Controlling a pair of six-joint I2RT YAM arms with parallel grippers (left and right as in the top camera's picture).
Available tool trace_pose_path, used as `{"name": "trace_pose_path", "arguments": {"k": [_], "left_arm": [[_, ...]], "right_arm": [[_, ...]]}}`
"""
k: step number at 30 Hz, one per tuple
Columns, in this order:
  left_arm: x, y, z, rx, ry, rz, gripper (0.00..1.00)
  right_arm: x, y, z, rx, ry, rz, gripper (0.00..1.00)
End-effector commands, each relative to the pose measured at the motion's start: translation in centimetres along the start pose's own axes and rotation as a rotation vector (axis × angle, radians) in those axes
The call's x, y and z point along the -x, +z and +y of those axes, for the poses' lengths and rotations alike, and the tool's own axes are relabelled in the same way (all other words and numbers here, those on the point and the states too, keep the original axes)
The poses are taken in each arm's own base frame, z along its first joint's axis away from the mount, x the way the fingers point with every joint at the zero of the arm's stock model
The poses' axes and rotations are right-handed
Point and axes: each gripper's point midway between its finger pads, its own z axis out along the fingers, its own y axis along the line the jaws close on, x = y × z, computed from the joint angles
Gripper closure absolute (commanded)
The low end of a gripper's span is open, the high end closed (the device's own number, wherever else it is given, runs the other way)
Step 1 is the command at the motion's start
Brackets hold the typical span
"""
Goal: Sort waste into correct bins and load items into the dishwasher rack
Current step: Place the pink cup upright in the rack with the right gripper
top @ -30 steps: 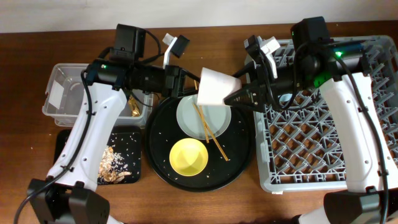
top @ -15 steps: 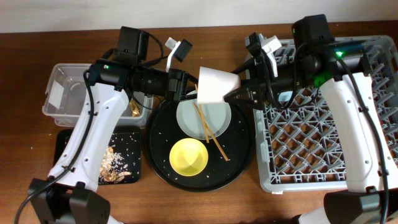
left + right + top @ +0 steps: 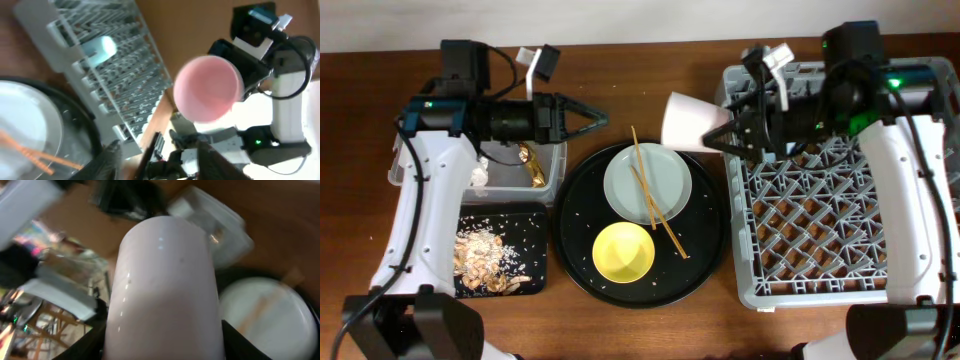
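The dishwasher rack's wires stand empty beside the light blue cup. So my right gripper needs to tilt down over the grey dishwasher rack next and lower the pink cup there.
My right gripper is shut on the pink cup, holding it on its side in the air at the left edge of the grey dishwasher rack. In the right wrist view the cup fills the space between the fingers. My left gripper is open and holds nothing, over the gap between the clear tub and the round tray. The left wrist view faces the cup's mouth and shows a light blue cup in the rack. The plate carries two chopsticks; a yellow bowl sits beside it.
A white tissue and a gold foil wrapper lie in the clear tub. Food scraps lie in the small black tray. Plate and bowl rest on a large round black tray.
My left gripper has opened, let go of the pink cup and pulled back to the left. My right gripper has carried the cup to the right, towards the rack.
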Motion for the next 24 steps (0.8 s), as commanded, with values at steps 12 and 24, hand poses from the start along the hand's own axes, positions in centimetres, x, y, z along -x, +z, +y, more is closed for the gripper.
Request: {"name": "trace_pose_path", "arguments": {"k": [12,24], "left_arm": [[-2.9,0.8,6.0,0.428,-0.062,0.096,0.34],[-4.2,1.5,7.2,0.549,-0.045,0.154,0.02]], "right_arm": [[-10.3,-10.5,-12.1,-1.049,0.645,0.305,0.51],[-16.0,-9.5,-16.0,-1.143,0.768,0.413,0.51]]}}
